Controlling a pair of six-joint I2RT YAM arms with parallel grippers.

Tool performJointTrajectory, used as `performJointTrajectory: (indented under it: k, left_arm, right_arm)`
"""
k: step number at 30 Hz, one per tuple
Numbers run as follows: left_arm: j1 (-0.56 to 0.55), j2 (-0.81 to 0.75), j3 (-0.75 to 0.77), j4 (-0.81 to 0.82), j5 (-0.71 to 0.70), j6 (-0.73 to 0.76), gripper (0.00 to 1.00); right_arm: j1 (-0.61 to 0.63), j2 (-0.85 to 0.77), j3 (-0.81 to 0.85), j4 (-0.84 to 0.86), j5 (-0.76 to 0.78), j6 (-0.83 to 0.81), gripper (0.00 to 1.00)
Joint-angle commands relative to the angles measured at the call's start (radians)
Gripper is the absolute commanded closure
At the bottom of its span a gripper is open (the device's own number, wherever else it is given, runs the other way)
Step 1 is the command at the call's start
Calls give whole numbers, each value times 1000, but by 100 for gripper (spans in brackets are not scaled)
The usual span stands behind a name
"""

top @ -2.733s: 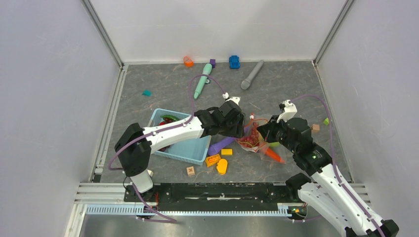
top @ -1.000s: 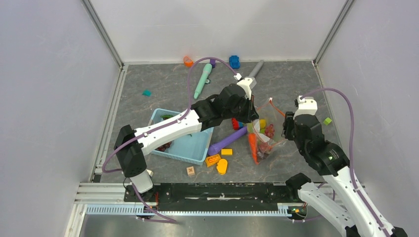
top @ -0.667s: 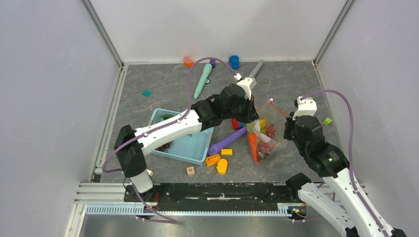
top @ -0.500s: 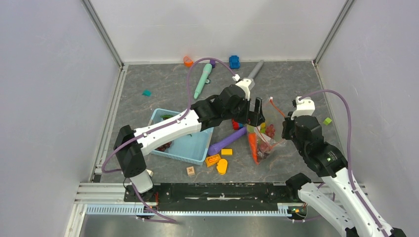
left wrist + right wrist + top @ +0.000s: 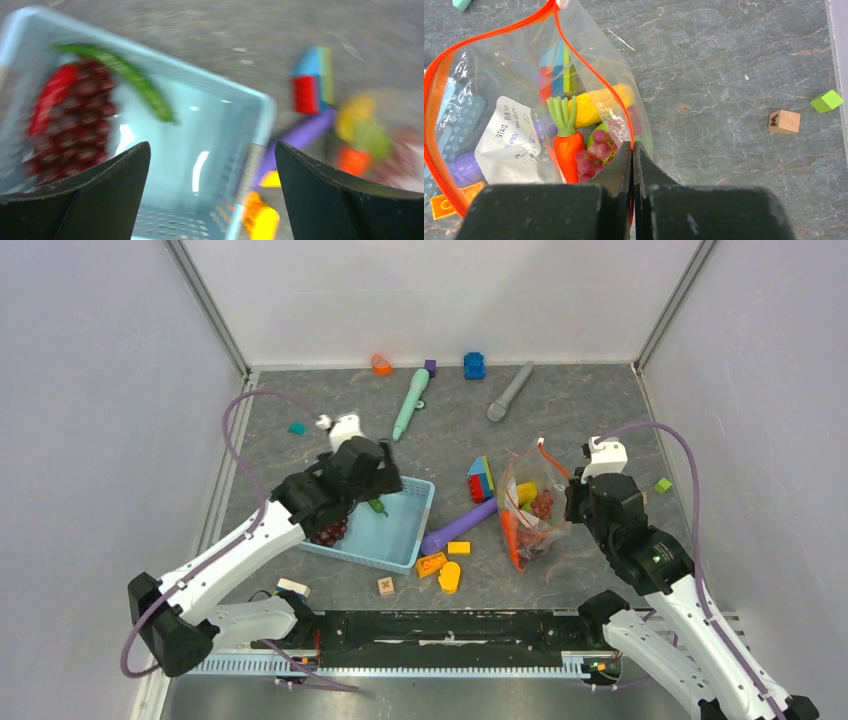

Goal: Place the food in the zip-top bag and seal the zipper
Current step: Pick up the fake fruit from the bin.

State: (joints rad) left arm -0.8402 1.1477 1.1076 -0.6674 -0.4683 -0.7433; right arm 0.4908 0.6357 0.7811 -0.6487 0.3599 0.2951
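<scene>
The dark grapes at the basket's end away from the bag get my left gripper next, as it shifts left in the top view and down onto them.
The zip-top bag (image 5: 531, 508) stands on the table with its mouth open. Its orange-red zipper (image 5: 499, 27) curves round the opening. My right gripper (image 5: 631, 150) is shut on the bag's right zipper edge. Inside the bag lie a carrot (image 5: 566, 150), a grape bunch (image 5: 594, 152) and a yellow piece (image 5: 596, 110). My left gripper (image 5: 212, 150) hangs open and holds nothing above the light-blue basket (image 5: 400, 540). The basket holds a dark grape bunch (image 5: 75, 130), a red chilli (image 5: 52, 95) and a green vegetable (image 5: 130, 80).
A purple cylinder (image 5: 458, 527) and a coloured block stack (image 5: 481, 480) lie between basket and bag. Orange and yellow blocks (image 5: 440, 568) and a wooden cube (image 5: 386, 586) sit near the front. A teal pen (image 5: 410, 403) and a grey cylinder (image 5: 509, 392) lie at the back. A green cube (image 5: 660, 485) sits right.
My left arm has let go of the bag, opened and swung left to above the basket. My right gripper has stayed shut on the bag's edge, and the bag now stands with its mouth open.
</scene>
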Motion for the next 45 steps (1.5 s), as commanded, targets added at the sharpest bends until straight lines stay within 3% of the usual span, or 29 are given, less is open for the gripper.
performJointTrajectory:
  k: [1, 9, 21, 26, 30, 37, 45]
  left_arm:
    - [201, -31, -124, -196, -94, -191, 0]
    - [404, -53, -309, -73, -92, -229, 0]
    - [454, 133, -391, 147, 2, -162, 1]
    - [454, 156, -405, 163, 17, -162, 21]
    - [455, 148, -431, 182, 19, -186, 53]
    - [455, 91, -435, 162, 42, -179, 98]
    - [454, -81, -428, 116, 97, -130, 98]
  right_arm:
    - [4, -9, -6, 33, 7, -29, 100]
    - [5, -11, -25, 38, 20, -33, 100]
    - [4, -11, -23, 42, 31, -34, 100]
    - [4, -17, -26, 41, 40, -32, 100]
    - [4, -17, -25, 42, 42, -31, 100]
    - [4, -16, -34, 42, 53, -33, 100]
    - [4, -27, -29, 42, 54, -31, 100]
